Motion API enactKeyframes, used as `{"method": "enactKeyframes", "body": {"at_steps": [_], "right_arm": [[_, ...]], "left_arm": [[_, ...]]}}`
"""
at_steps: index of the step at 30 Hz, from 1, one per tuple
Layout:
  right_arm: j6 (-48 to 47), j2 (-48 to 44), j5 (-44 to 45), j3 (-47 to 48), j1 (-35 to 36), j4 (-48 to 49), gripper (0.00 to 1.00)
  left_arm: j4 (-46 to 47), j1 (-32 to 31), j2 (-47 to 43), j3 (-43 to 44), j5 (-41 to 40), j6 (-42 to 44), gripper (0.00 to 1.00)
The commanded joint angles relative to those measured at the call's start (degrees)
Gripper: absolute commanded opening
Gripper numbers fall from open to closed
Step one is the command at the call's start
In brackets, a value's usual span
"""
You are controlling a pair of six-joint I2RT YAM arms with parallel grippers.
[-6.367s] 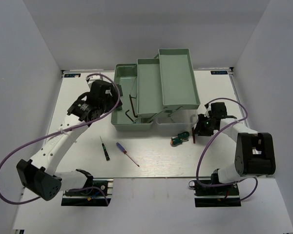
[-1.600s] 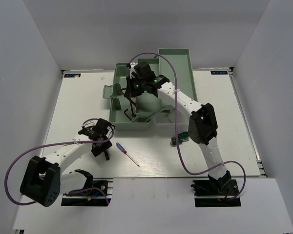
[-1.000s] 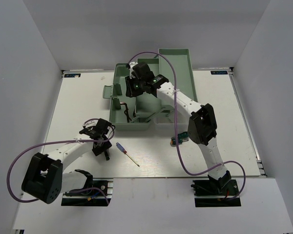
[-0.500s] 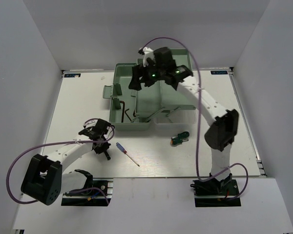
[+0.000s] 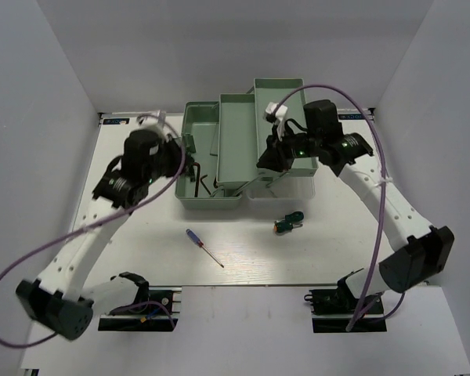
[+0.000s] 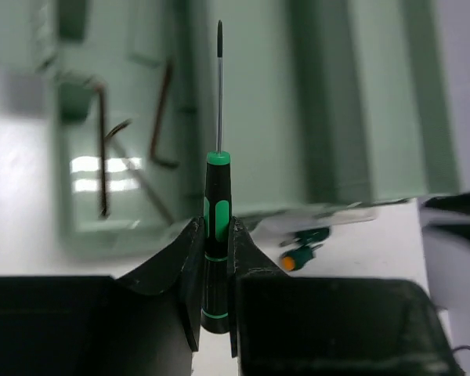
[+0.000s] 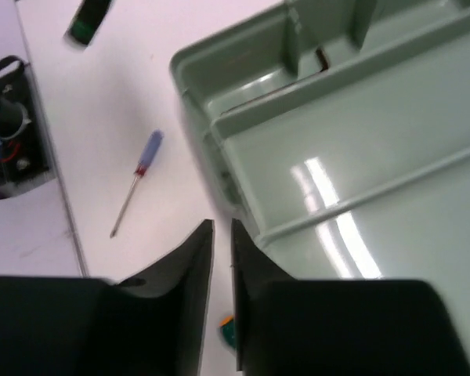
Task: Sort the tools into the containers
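My left gripper is going to move outward across the toolbox base next, then down over the adjoining mint tray [image 6: 266,98], empty while the toolbox base holds hex keys.
My left gripper [image 6: 217,223] is shut on the black-handled, green-banded screwdriver [image 6: 217,196], whose shaft points at the toolbox base [image 6: 70,227]. Dark hex keys [image 6: 102,149] lie in that base [image 5: 189,196]. In the top view the left gripper [image 5: 176,160] hovers at the base's left end. My right gripper [image 7: 222,227] stands narrowly open and holds nothing. It hangs over the near edge of the mint trays [image 5: 239,141], where the top view shows the right gripper [image 5: 270,154]. The blue-handled screwdriver [image 5: 204,247] and a stubby green-and-orange screwdriver [image 5: 288,223] lie on the table.
The toolbox's upper tray [image 5: 286,117] reaches toward the back wall. A translucent lid [image 5: 286,189] lies at the box's front right. White walls close in the table on three sides. Both arm bases sit at the near edge.
The left arm lifted the black-handled screwdriver off the table and carried it up to the toolbox. The right arm swung from the box's back left over to the trays' right front.
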Motion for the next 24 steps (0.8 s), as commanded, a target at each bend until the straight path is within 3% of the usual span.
{"method": "enactKeyframes", "body": {"at_steps": [1, 4, 14, 15, 19, 21, 24], "right_arm": [[-7.6, -4.9, -0.8, -3.7, -0.1, -0.9, 0.32], [-8.3, -6.8, -2.0, -5.4, -0.3, -4.5, 0.42], [-8.8, -11.4, -4.1, -12.7, 0.2, -6.8, 0.41], [-9.0, -11.2, -4.1, -12.6, 0.6, -7.0, 0.41], [-12.6, -8.2, -4.2, -10.9, 2.5, -11.6, 0.44], [-14.4, -6.9, -3.8, -10.6, 5.1, -13.3, 0.46], [-16.1, -5.9, -0.5, -11.6, 9.0, -12.7, 0.46]], "left_arm": [[9.3, -0.3, 9.6, 6.7, 11.3, 5.4, 0.00], [15.0, -0.3, 18.7, 13.0, 14.3, 5.4, 0.00], [21.1, -2.1, 38.3, 24.5, 19.9, 4.1, 0.02], [20.5, -2.7, 39.2, 25.3, 19.9, 4.1, 0.08], [18.1, -3.2, 40.6, 26.7, 17.4, 4.1, 0.65], [16.6, -3.2, 37.9, 26.7, 15.0, 4.7, 0.72], [12.6, -1.9, 33.5, 26.7, 9.9, 5.3, 0.74]]}}
